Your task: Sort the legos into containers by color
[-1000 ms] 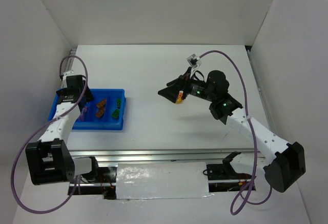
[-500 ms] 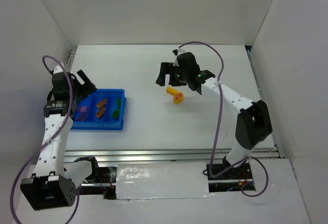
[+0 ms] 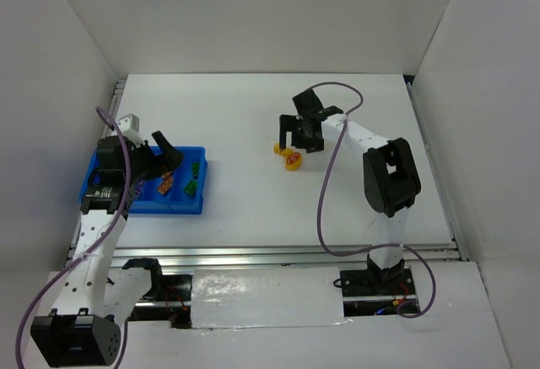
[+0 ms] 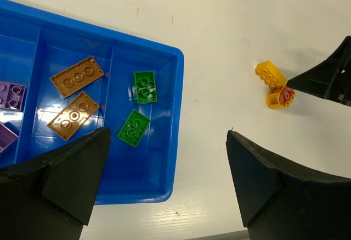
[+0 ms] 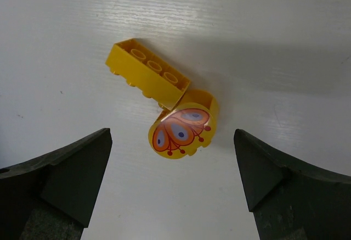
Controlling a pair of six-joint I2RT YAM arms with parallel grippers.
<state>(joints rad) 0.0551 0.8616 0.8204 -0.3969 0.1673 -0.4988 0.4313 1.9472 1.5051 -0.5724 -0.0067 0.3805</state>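
The yellow piece is between my right gripper's fingers and the brick is beyond them, so I should lower that gripper over the round yellow piece (image 3: pixel 293 161) (image 5: pixel 183 128) and close on its sides.
The blue tray (image 3: pixel 160 209) sits at the left; in the left wrist view (image 4: pixel 178 86) it holds two orange bricks (image 4: pixel 77 76), two green bricks (image 4: pixel 145 87) and purple bricks (image 4: pixel 11 96) in separate compartments. My left gripper (image 3: pixel 159 162) is open and empty above the tray's right end (image 4: pixel 167 141). A yellow brick (image 5: pixel 148 75) and a round yellow piece with an orange print (image 5: pixel 182 124) lie touching on the table mid-field (image 3: pixel 294 162). My right gripper (image 3: pixel 299 139) hangs open just above them, jaws wide to either side (image 5: pixel 173 141).
White walls close in the table on the left, back and right. A metal rail (image 3: pixel 253 255) runs along the near edge. The right arm's purple cable (image 3: pixel 325 192) loops down over the table between the yellow pieces and the arm's base.
The right gripper came down towards the yellow pieces on the table and now hovers open over them. The left gripper dropped a purple brick in the tray and shifted towards its right end.
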